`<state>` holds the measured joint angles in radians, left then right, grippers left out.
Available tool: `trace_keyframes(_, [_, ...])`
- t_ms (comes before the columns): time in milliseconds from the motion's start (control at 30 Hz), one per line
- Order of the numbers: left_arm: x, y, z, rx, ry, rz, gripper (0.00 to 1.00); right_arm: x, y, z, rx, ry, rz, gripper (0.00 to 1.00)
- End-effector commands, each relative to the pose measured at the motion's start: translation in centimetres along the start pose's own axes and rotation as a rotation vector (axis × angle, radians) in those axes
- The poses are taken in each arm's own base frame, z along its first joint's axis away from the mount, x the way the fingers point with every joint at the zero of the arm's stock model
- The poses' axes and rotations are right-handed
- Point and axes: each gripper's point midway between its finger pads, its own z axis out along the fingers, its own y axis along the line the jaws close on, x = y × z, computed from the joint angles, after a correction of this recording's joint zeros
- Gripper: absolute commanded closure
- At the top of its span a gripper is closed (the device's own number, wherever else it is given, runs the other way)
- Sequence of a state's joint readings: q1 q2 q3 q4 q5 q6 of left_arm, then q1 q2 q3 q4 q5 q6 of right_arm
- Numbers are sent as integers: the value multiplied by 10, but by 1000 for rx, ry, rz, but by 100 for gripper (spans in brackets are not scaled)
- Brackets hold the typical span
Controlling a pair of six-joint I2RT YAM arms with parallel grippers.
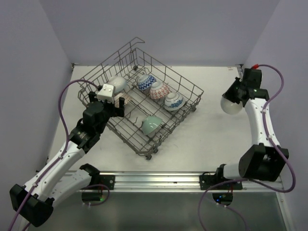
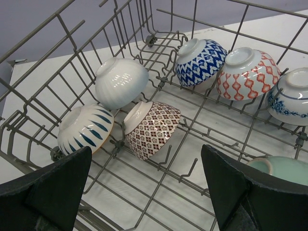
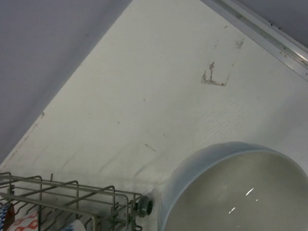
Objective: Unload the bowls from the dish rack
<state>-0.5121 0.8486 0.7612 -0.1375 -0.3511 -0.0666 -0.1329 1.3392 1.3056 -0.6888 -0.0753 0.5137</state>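
Note:
The robot's right gripper will move outward, to the left in the top view and down, and let go of the bowl on the tabletop beside the rack, because that part of the tabletop is clear.
The grey wire dish rack [image 1: 188, 82] stands mid-table, turned diagonally. It holds several bowls: a white one [image 2: 121, 82], a blue-striped one [image 2: 85, 129], a dark red diamond-patterned one [image 2: 153, 127], a blue-patterned one [image 2: 199, 61], a red-patterned one [image 2: 247, 72], a blue floral one [image 2: 291, 96] and a mint one [image 2: 284, 168]. My left gripper [image 1: 121, 105] is open over the rack's left side, its jaws wide apart just short of the diamond-patterned bowl. My right gripper [image 1: 235, 97] is shut on a plain white bowl [image 1: 230, 106] and holds it right of the rack; that bowl fills the lower right of the right wrist view [image 3: 240, 192].
A rack corner with a small wheel [image 3: 143, 206] lies just left of the held bowl. Bare white table [image 1: 211, 134] spreads to the rack's right and front. Lilac walls close the back and sides. A metal rail [image 1: 154, 179] runs along the near edge.

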Motion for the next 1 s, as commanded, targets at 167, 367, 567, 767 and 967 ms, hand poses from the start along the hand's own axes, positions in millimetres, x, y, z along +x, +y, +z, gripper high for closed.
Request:
trace_keyframes(167, [-29, -6, -6, 31, -70, -24, 0, -30, -6, 55, 6, -52, 80, 100])
trace_keyframes(367, [-31, -7, -7, 40, -76, -25, 0, -44, -6, 115, 30, -26, 107, 100])
trace_keyframes(567, [-32, -8, -8, 46, -78, -27, 0, -53, -11, 157, 81, 14, 87, 100])
trace_keyframes(767, [-34, -11, -10, 63, -80, -32, 0, -48, 2, 185, 86, 71, 21, 100])
trace_keyframes(967, [-32, -11, -8, 63, -73, -29, 0, -32, 15, 205, 88, 141, -41, 100])
